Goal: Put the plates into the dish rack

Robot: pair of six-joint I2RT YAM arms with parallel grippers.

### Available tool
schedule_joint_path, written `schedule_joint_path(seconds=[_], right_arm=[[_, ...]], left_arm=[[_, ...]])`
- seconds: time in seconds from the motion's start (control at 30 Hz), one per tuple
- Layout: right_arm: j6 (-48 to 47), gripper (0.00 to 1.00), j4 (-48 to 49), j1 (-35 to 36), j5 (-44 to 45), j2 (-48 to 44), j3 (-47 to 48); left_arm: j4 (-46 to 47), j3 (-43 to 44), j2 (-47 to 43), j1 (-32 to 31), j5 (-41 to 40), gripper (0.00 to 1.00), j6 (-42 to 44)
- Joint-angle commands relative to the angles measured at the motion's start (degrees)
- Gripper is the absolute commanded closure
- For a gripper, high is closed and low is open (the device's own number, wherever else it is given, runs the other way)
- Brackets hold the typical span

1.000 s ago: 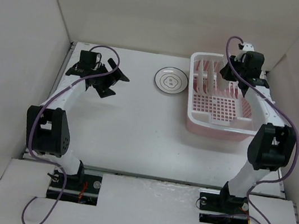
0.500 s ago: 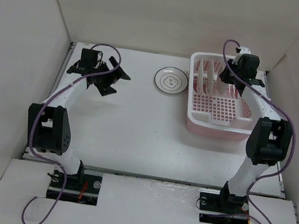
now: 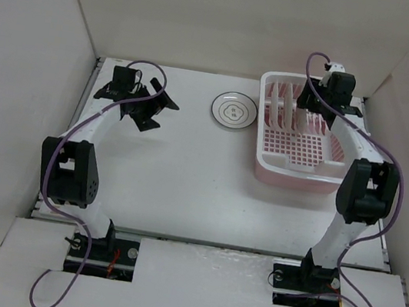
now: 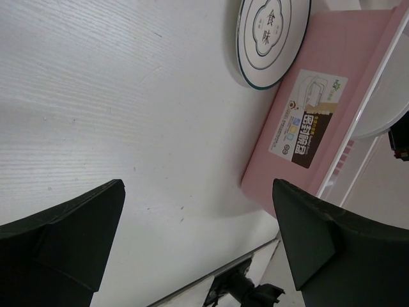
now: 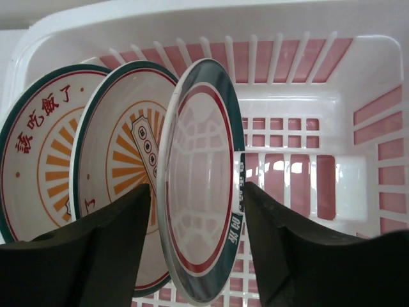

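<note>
I should lower my left gripper to its right in the top view, around the rim clear of the rack, as the flat plate is below it there.
The pale pink dish rack stands at the back right. Three plates stand upright in it: two with orange sunburst centres and, nearest the camera, one with a dark green rim band. My right gripper straddles the green-rimmed plate, open, with a thin gap at each finger. A fourth plate with a grey flower centre lies flat on the table just left of the rack. Further left, my left gripper hovers open and holds nothing; its wrist view shows that plate beside the rack's pink wall.
White walls close in the table on the left, back and right. The rack has free slots and a gridded floor on the right of the standing plates. The right arm's purple cable loops above the rack.
The right gripper's jaws have parted from the green-rimmed plate, which now stands in the rack by itself. The right wrist has shifted slightly toward the back. The left arm has hardly moved.
</note>
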Motion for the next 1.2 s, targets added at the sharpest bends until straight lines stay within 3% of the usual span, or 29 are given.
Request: schedule_joint_path(seconds=[0.0,0.03,0.13,0.33,0.53,0.77,0.97,1.17], right_arm=[[1.2,0.35,1.4,-1.4,1.0,-4.9,3.0],[1.7,0.32,1.4,-2.1,1.7,-5.8,3.6],[2.3,0.0,0.4,-2.7,5.8,-11.5,3.6],[2.8,0.0,-0.1,-3.3,8.2,-18.0,4.7],[3.5,0.0,1.7,-3.3,-5.4,-24.1,4.2],[7.3,0.0,4.2,-3.3,-17.0,-29.1,4.2],[7.9,0.0,4.2,-2.2,-18.8,-31.2,5.9],[8.5,0.0,4.2,-0.3,-19.5,-30.6,7.1]], left_arm=[[1.2,2.9,0.7,-0.2,1.1,0.0,1.3],[1.8,2.9,0.7,-0.2,1.1,0.0,1.3],[5.7,2.4,2.2,-0.2,2.5,0.0,1.3],[14.3,3.2,7.9,-3.5,4.7,0.0,1.3],[25.8,5.9,16.0,-6.2,2.6,0.01,-2.1],[28.3,14.8,28.4,-7.8,1.4,0.05,-4.0],[29.5,21.1,37.2,-9.2,0.9,0.09,-7.8],[30.1,27.5,43.1,-11.1,1.4,0.23,-10.4]])
